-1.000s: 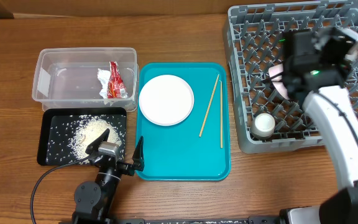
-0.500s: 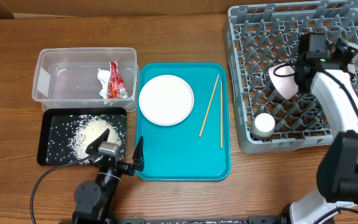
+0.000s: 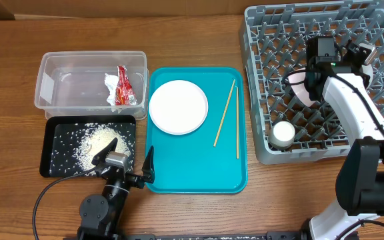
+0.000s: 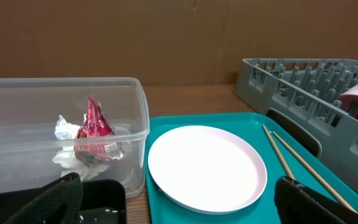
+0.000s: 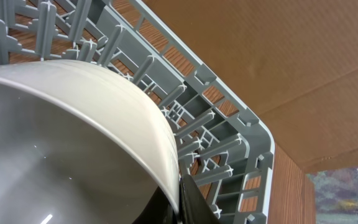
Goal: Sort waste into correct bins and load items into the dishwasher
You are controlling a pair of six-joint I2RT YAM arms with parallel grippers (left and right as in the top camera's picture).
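Observation:
My right gripper moves down and to the left in the overhead view next, beside the pink bowl (image 3: 303, 90), since the pegs there are able to prop the tilted bowl.
My right gripper (image 3: 310, 85) is over the grey dish rack (image 3: 265, 80) and is shut on the rim of a pale bowl (image 3: 300, 89), tilted on its side among the pegs. In the right wrist view the bowl (image 5: 73, 137) fills the lower left of the frame, its rim pinched between the fingers (image 5: 180, 202). A small white cup (image 3: 284, 133) stands in the rack's near left corner. The white plate (image 3: 178, 107) and two chopsticks (image 3: 225, 113) lie on the teal tray (image 3: 199, 167). My left gripper (image 3: 127, 159) is open at the tray's near left edge. The red-and-white wrapper (image 3: 121, 87) lies in the clear tub (image 3: 65, 80). Rice (image 3: 99, 143) sits in the black tray (image 3: 51, 143).
The tub and black tray stand one behind the other at the left of the wooden table. In the left wrist view the plate (image 4: 207, 165), the wrapper (image 4: 92, 134) and the rack's wall (image 4: 303, 93) show ahead of the open fingers (image 4: 179, 202). A brown wall backs the table.
My right gripper has moved left and lower into the rack with the bowl, which now lies deeper among the pegs. The left arm has not moved.

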